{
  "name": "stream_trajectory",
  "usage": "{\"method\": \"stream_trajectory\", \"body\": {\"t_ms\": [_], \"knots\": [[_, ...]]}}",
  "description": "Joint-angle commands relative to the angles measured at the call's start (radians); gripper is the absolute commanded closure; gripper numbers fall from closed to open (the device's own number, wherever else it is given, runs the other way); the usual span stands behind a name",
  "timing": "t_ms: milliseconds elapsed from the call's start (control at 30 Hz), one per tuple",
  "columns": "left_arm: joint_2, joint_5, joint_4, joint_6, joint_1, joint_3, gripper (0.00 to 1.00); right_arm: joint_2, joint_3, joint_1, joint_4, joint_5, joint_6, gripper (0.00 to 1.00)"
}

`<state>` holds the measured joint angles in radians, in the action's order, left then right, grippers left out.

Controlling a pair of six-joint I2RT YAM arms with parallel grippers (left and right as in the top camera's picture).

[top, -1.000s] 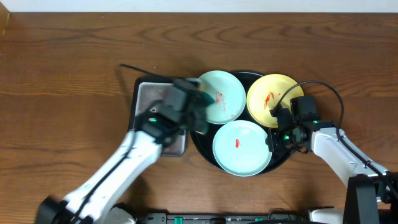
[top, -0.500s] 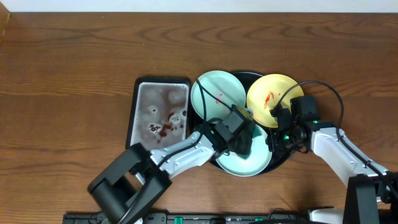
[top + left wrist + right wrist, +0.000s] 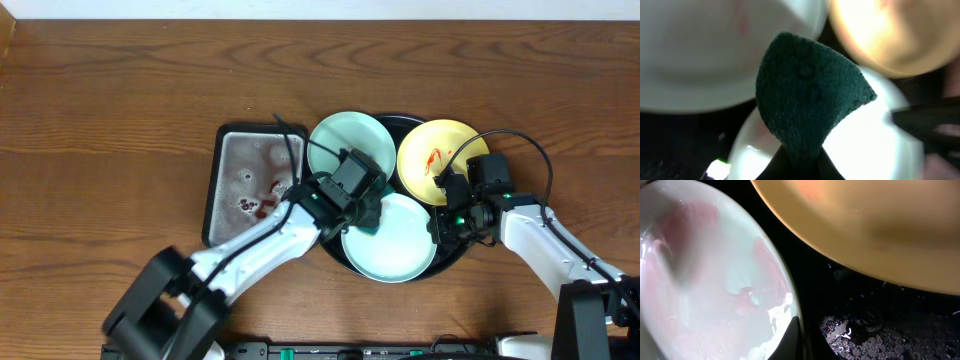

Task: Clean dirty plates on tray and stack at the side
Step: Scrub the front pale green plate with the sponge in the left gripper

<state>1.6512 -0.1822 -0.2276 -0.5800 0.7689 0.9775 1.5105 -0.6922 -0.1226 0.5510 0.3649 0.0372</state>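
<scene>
My left gripper rises, crosses over the grey metal tray, lowers and releases the sponge next. That tray, free of plates, lies to its left in the overhead view.
The black tray (image 3: 455, 255) holds three plates. A pale blue plate (image 3: 345, 150) lies at its back left, and a yellow plate (image 3: 440, 160) with red smears at its back right. A second pale blue plate (image 3: 395, 245) lies at the front. My left gripper (image 3: 362, 205) is shut on a dark green sponge (image 3: 370, 222), which hangs above the front plate's back-left part. In the left wrist view the sponge (image 3: 810, 95) hangs over that plate (image 3: 870, 145). My right gripper (image 3: 440, 225) is shut on the front plate's right rim (image 3: 790, 305), and a pink film shows on that plate.
A rectangular grey metal tray (image 3: 232, 160) with reddish water lies left of the black tray. The left arm stretches across its front right corner. Bare wooden table (image 3: 110, 120) surrounds everything. The wet black tray floor (image 3: 875, 325) shows between the plates.
The left arm swung from the grey metal tray onto the front plate and drew the sponge across it toward the back left. The plate's red spot no longer shows. The right arm stayed put.
</scene>
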Motion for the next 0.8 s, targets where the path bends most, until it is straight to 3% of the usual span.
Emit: {"method": "stream_trajectory", "body": {"t_ms": [0, 333, 467, 633, 767], "knots": [[-0.034, 0.007, 0.054, -0.002, 0.039, -0.003, 0.92, 0.003, -0.016, -0.01, -0.001, -0.001, -0.012, 0.99], [0.158, 0.011, 0.12, 0.006, 0.111, -0.003, 0.89, 0.003, -0.016, -0.01, -0.001, -0.002, -0.012, 0.99], [0.154, 0.019, 0.058, 0.094, 0.085, -0.003, 0.88, 0.003, -0.016, -0.01, -0.001, -0.001, -0.012, 0.99], [0.107, 0.016, -0.029, 0.097, 0.001, -0.003, 0.89, 0.003, -0.016, -0.01, -0.001, -0.002, -0.012, 0.99], [0.019, -0.101, -0.048, 0.127, -0.059, -0.003, 0.92, 0.003, -0.016, -0.01, -0.002, -0.002, -0.012, 0.99]]}}
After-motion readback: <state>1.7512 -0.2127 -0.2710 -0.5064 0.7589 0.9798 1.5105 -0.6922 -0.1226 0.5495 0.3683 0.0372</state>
